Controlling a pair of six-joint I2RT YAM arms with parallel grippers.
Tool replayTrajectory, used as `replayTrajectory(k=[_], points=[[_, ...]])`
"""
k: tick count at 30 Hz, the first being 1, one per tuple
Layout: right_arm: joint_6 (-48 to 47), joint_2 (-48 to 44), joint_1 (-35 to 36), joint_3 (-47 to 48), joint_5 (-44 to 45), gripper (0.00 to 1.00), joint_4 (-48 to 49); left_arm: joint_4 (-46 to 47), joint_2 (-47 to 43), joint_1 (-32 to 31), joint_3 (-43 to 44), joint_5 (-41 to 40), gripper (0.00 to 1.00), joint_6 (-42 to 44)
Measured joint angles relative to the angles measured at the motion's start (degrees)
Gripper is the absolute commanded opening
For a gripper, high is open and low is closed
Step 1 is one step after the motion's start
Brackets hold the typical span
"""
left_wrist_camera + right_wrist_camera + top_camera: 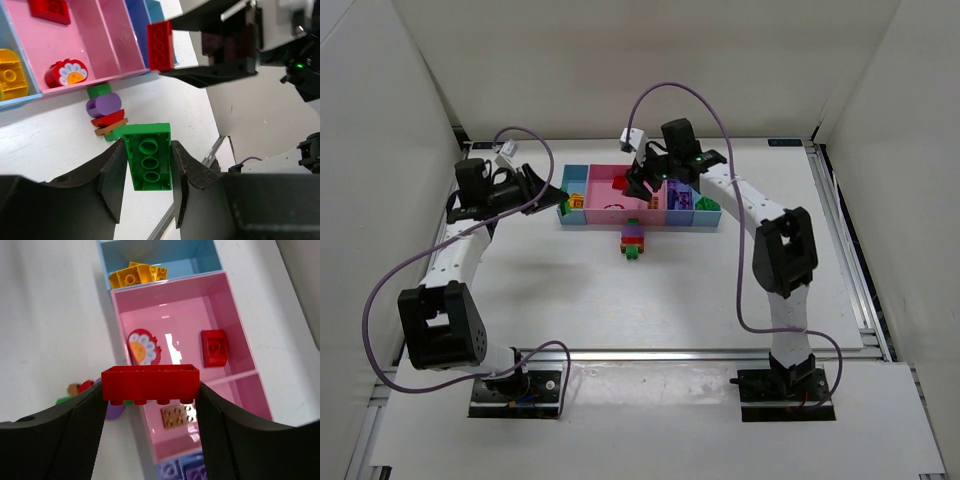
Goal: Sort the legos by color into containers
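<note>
My right gripper should go down toward the bottom of the tray's wide pink section below it and release the red brick, as other red pieces are there.
My left gripper is shut on a green brick, held with its hollow underside toward the camera, near the tray's left end. My right gripper is shut on a red brick and holds it above the wide pink compartment of the tray. That compartment holds a small red brick and a red round flower piece. Yellow bricks lie in the left light blue compartment. A tan plate lies in the narrow pink one.
A small stack of green, purple, red and orange pieces sits on the table just in front of the tray. Purple bricks fill the darker blue compartment and green ones the right light blue one. White walls enclose the table.
</note>
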Motion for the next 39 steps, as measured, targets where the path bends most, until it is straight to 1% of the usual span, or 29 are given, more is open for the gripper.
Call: replayTrajectory(k=[3,7,10,11,12,15,17,18,19,25,28,30,33,37,39], points=[[1.6,5.4,0.5,3.8,0.1,0.37,1.0,-1.2,0.0,0.7,0.0,-0.3,0.23,0.7],[3.1,10.0,1.0,5.1,0.3,0.41,1.5,-2.5,0.0,1.4,0.4,-0.4,0.23,1.2],[3.7,13.0,1.3,6.2,0.4,0.57,1.7,-2.8,0.0,1.7,0.6,-0.4,0.24,1.5],[3.9,13.9,1.4,6.6,0.5,0.71,1.8,-2.9,0.0,1.7,0.6,-0.4,0.24,1.6],[4.2,14.3,1.6,6.8,0.2,0.76,2.2,-3.0,0.0,1.8,0.6,-0.5,0.24,1.6],[4.3,14.6,1.8,7.6,1.0,0.89,2.4,-3.3,0.0,1.9,0.6,-0.5,0.24,1.6],[4.4,14.6,2.0,7.7,1.5,0.92,2.6,-3.4,0.0,1.9,0.7,-0.5,0.24,1.6],[4.4,14.6,2.0,7.6,1.7,0.96,2.7,-3.4,0.0,1.9,0.7,-0.5,0.24,1.6],[4.4,14.6,2.0,7.6,1.8,0.98,2.8,-3.4,0.0,1.9,0.7,-0.5,0.24,1.6],[5.6,12.9,1.8,5.8,3.6,0.99,3.6,-3.3,0.4,1.2,2.8,-0.7,0.25,1.6],[7.3,9.2,1.0,3.2,5.1,0.99,3.7,-3.1,1.6,-0.4,5.1,-1.2,0.25,2.1],[8.9,5.0,-0.4,0.9,6.8,0.99,3.6,-2.8,2.9,-2.0,7.0,-1.5,0.25,2.4],[11.2,-3.1,-4.4,-2.5,10.0,0.99,3.8,-2.4,6.4,-5.4,11.1,-2.2,0.25,3.0],[14.0,-14.7,-13.3,-6.1,13.2,0.99,3.5,-1.9,13.2,-11.5,17.7,-3.5,0.25,4.0],[15.5,-18.8,-18.1,-7.8,13.9,0.99,3.5,-2.0,16.7,-14.5,20.6,-4.4,0.25,4.5]])
